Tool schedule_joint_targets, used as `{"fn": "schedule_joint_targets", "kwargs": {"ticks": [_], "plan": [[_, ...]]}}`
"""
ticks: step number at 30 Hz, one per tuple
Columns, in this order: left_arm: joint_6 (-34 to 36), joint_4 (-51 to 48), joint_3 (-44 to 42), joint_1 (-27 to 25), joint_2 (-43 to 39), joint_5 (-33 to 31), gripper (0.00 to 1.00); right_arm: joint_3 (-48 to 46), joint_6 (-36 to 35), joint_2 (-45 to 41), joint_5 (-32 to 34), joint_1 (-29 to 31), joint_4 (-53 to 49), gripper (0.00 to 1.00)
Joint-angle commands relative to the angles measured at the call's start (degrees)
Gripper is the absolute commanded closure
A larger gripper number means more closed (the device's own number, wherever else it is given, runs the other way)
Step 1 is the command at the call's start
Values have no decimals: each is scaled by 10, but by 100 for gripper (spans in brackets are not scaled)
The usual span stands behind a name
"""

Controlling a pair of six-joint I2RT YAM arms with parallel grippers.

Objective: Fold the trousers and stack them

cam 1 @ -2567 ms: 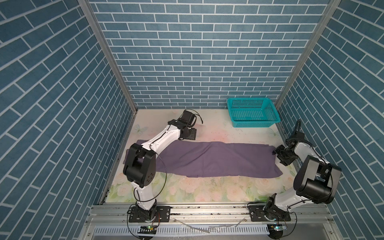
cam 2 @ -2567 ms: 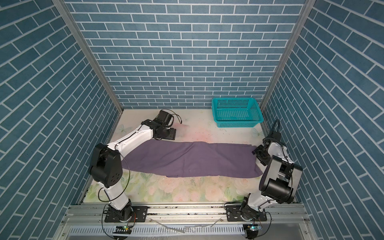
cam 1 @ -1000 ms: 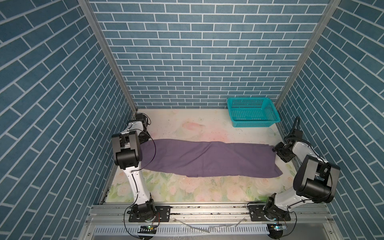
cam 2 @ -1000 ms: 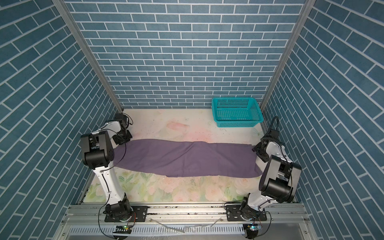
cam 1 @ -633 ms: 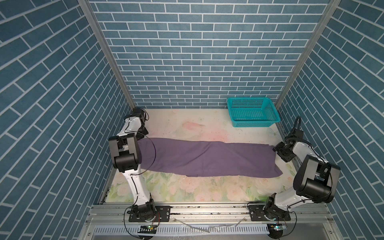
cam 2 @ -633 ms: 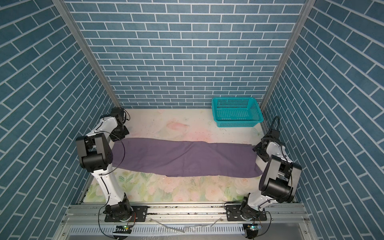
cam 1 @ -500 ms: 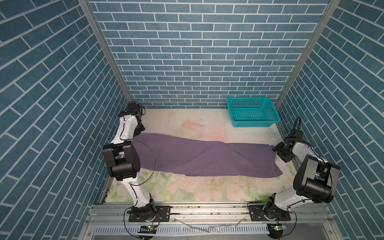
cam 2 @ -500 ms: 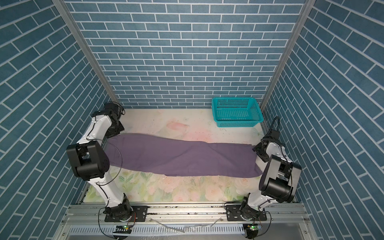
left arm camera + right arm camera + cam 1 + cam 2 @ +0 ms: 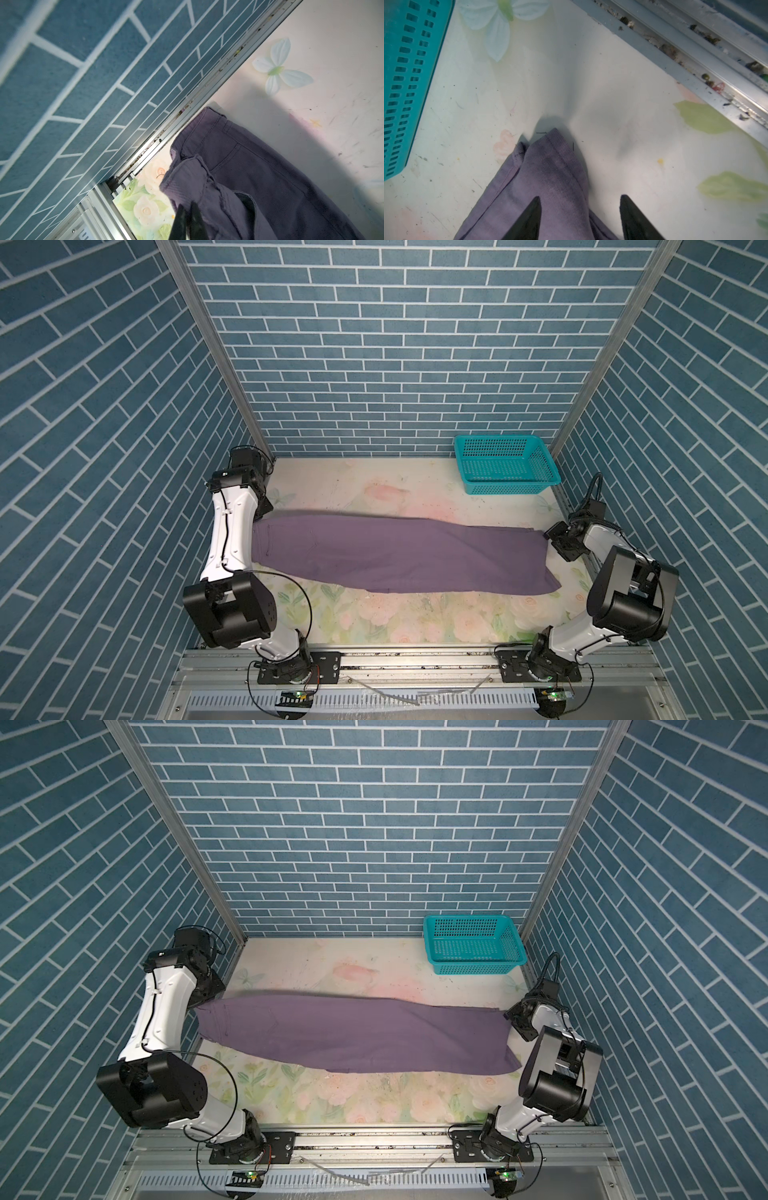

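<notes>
My left gripper holds that corner of the waistband raised. Next, it needs to move down toward the waistband's under layer by the bar (image 9: 262,530) (image 9: 191,138), which is below it, and release the waistband's fold there.
The dusty-purple trousers (image 9: 395,556) lie stretched flat across the floral table in both top views (image 9: 353,1036), waistband at the left, leg hems at the right. My left gripper (image 9: 188,209) is shut on a raised fold of the waistband corner, close to the left wall; in a top view it (image 9: 262,511) sits partly behind its own arm. My right gripper (image 9: 580,207) is open, its fingers straddling the back hem corner (image 9: 550,166) low over the table, by the right wall (image 9: 556,537).
A teal mesh basket (image 9: 505,464) stands at the back right corner, also seen in the right wrist view (image 9: 404,83). Metal rails run along the left wall (image 9: 187,108) and the right wall (image 9: 695,62). Bare floral table (image 9: 374,622) lies in front of the trousers.
My left arm, already shut on the waistband corner at the left, drew it up and further left. The right arm has stayed still and open.
</notes>
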Motion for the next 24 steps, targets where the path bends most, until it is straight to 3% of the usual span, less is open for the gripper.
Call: {"fn": "schedule_joint_targets", "kwargs": {"ticks": [1, 6, 22, 24], "plan": [[11, -11, -9, 14, 19, -31, 100, -15, 15, 8, -12, -2, 3, 39], [22, 9, -24, 41, 81, -38, 100, -15, 14, 8, -8, -2, 2, 39], [66, 29, 108, 51, 325, -83, 100, -13, 10, 8, 28, -2, -1, 39], [66, 33, 115, 51, 343, -78, 100, -13, 6, 6, 25, -1, 1, 46]]}}
